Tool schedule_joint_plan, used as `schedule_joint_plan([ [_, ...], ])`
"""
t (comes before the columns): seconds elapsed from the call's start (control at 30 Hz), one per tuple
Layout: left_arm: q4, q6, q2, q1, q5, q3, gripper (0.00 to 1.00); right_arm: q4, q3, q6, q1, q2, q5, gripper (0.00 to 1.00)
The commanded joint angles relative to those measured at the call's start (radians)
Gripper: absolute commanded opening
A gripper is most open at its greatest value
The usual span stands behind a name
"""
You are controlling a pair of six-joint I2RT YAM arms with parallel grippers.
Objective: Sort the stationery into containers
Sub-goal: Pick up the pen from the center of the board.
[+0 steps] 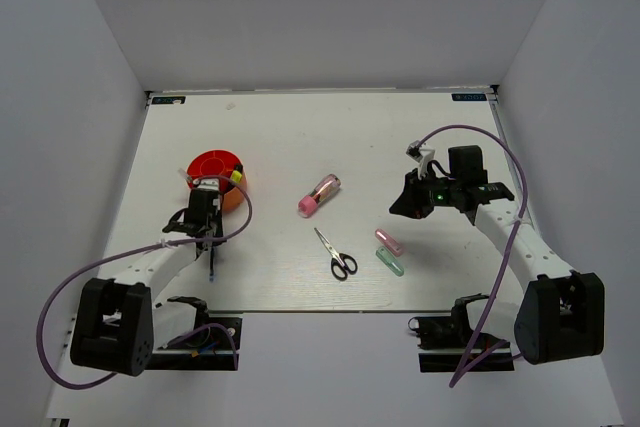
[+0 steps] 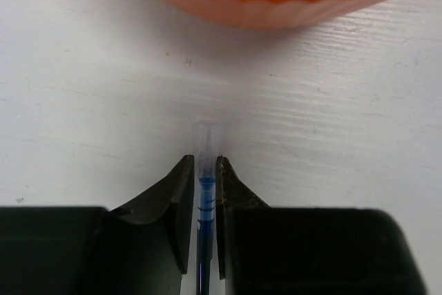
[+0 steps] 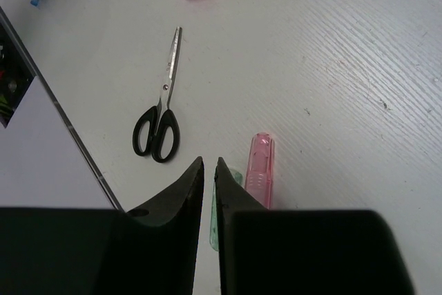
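The blue pen (image 2: 206, 143) rises in my left gripper next, tilts upright, moves outward over the red-orange pot, lowers and is released, because a highlighter already stands there.
The red-orange pot (image 1: 212, 165) stands at the left, a yellow-capped highlighter (image 1: 236, 176) sticking up at its right rim. Just in front of the pot (image 2: 269, 5), my left gripper (image 2: 204, 164) is shut on a blue pen (image 2: 206, 143) with a clear cap, lying on the table. My right gripper (image 1: 402, 205) hovers shut and empty above the right side. Under it lie a pink capsule piece (image 3: 260, 167) and a pale-green one (image 3: 213, 229). Black-handled scissors (image 3: 160, 119) and a pink tube (image 1: 319, 194) lie mid-table.
White walls enclose the table on three sides. Purple cables loop from both arms. The table's near edge (image 1: 330, 312) runs just in front of the scissors (image 1: 338, 256) and the pen (image 1: 212, 265).
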Motion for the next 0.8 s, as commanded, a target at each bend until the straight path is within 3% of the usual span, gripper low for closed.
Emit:
schedule_joint_plan([
  [0.0,-0.049,-0.039,-0.074,-0.001,0.043,0.03,0.01,0.023,-0.001,0.012,-0.006,-0.022,-0.03,0.15],
  [0.47,-0.153,-0.138,-0.347,-0.002,0.158,0.145,0.01,0.025,-0.002,0.015,-0.003,-0.012,-0.034,0.15],
  [0.77,-0.066,-0.146,-0.326,-0.004,0.11,0.33,0.01,0.026,-0.006,0.012,-0.006,-0.001,-0.034,0.15],
])
